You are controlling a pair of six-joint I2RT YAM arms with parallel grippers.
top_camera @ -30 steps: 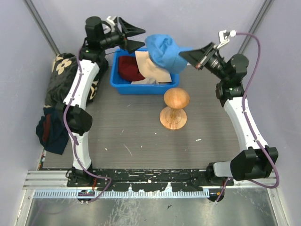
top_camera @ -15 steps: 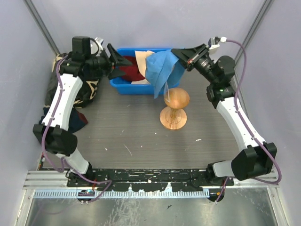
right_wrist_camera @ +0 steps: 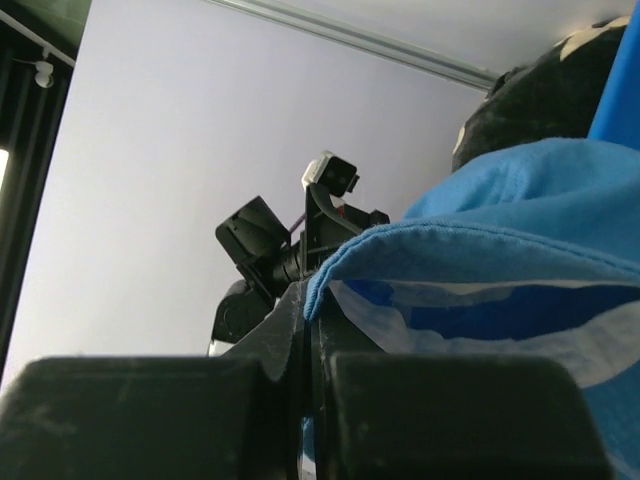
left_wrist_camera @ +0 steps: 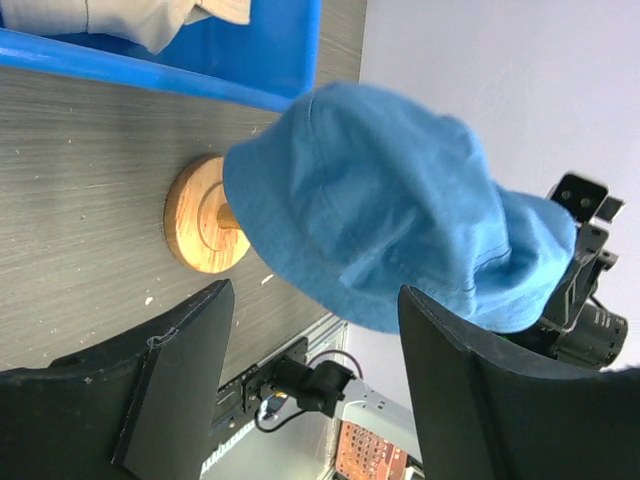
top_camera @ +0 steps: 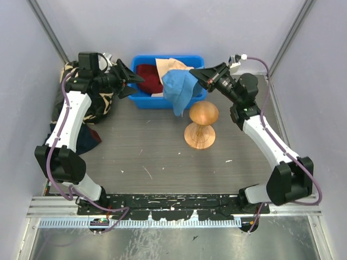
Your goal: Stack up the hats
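Note:
The stand's round top [top_camera: 204, 112] lies back from and below my right gripper. Next it draws back and down, sets the hat over the stand's top and releases.
A light blue hat [top_camera: 179, 89] hangs in the air by its brim, over the blue bin's [top_camera: 162, 102] front edge and just behind the wooden stand [top_camera: 201, 125]. My right gripper [top_camera: 194, 77] is shut on that brim [right_wrist_camera: 345, 262]. My left gripper [top_camera: 138, 85] stands open at the bin's left end, apart from the hat. In the left wrist view the blue hat [left_wrist_camera: 400, 200] fills the middle, with nothing between my open fingers [left_wrist_camera: 170, 390]. A dark red hat [top_camera: 148, 76] and a cream hat [top_camera: 167, 65] lie in the bin.
A black cushion with cream flowers [top_camera: 87, 100] and a navy cloth with red trim [top_camera: 82, 140] lie along the left wall. The wooden stand's round base [left_wrist_camera: 203, 215] rests mid-table. Grey walls close in on three sides.
My right gripper has carried the blue hat lower and nearer, so it now hangs close behind the stand. My left gripper has drawn back leftward from the hat and stays open.

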